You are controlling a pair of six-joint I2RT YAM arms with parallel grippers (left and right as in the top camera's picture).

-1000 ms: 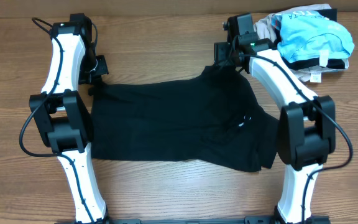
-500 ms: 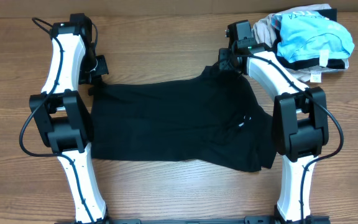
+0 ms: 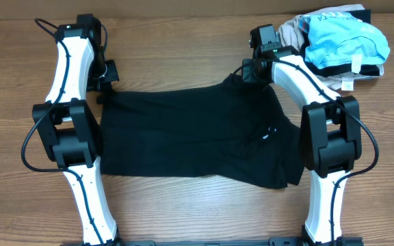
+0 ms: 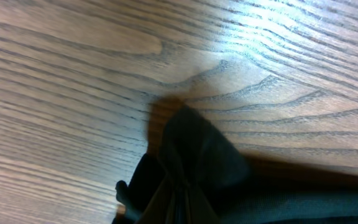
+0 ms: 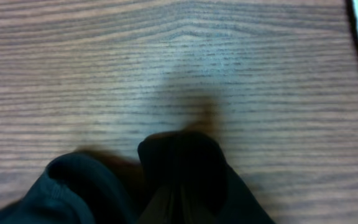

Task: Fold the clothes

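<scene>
The left gripper needs to lift its pinched corner back over the cloth (image 3: 118, 157) next, then lower it.
The clothes (image 3: 190, 133), a limp black garment with a small white tag (image 3: 269, 133), lie spread flat between the two arms. My left gripper (image 3: 105, 93) sits at the garment's far left corner and is shut on a pinched fold of black fabric (image 4: 197, 155). My right gripper (image 3: 247, 72) sits at the far right corner, jaws closed on a bunch of the same black fabric (image 5: 179, 162). In both wrist views the cloth hides the fingertips, and wood grain shows beyond it.
A pile of other garments lies at the back right: a light blue one with black trim (image 3: 347, 41) on top of a beige one (image 3: 293, 29). It lies close behind the right arm. The wooden table (image 3: 183, 48) surrounds the cloth.
The right gripper has shifted slightly at the far right corner and closed on the black fabric. The left arm and the garment have stayed put.
</scene>
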